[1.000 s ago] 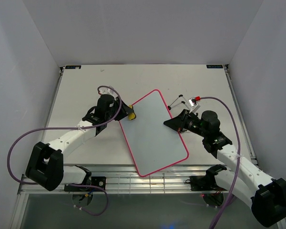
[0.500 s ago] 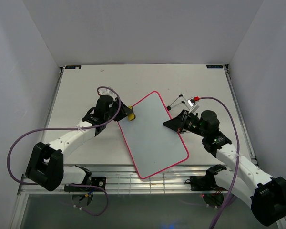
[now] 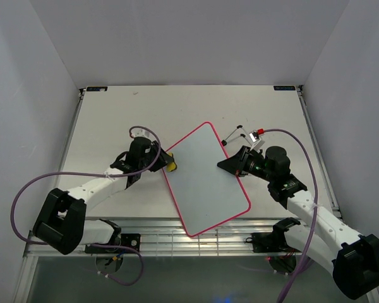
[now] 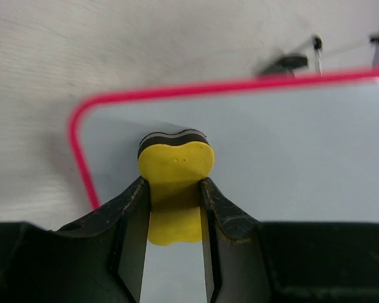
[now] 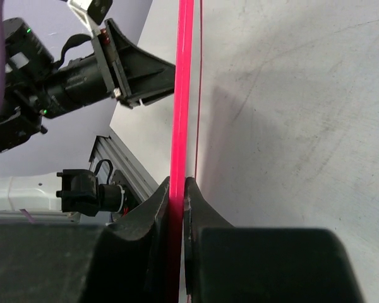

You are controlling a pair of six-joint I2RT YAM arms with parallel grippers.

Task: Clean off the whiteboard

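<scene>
My left gripper draws back next, lowers the sponge onto bare tabletop near the bar [image 3: 165,195], below and back of the gripper, and releases it there, since the whiteboard is blank.
The whiteboard [image 3: 205,180], white with a thin pink-red frame, lies slantwise in the middle of the table. My left gripper [image 3: 167,165] is at the board's left edge, shut on a small yellow sponge [image 3: 172,167]. The left wrist view shows the sponge [image 4: 175,163] pinched between the fingers of the left gripper [image 4: 175,189] and pressed on the whiteboard [image 4: 290,145] close to a rounded corner. At the board's right edge my right gripper [image 3: 232,165] is shut on the frame. Seen from the right wrist, the whiteboard's pink edge [image 5: 182,95] runs straight into the closed right gripper [image 5: 177,187].
A thin wire stand [image 3: 235,134] lies just beyond the board's far right corner. Grey walls close the table on three sides. A metal rail [image 3: 177,240] runs along the near edge.
The left gripper has slid the sponge along the board's left edge toward the near side. The board has shifted slightly. The right gripper keeps its hold.
</scene>
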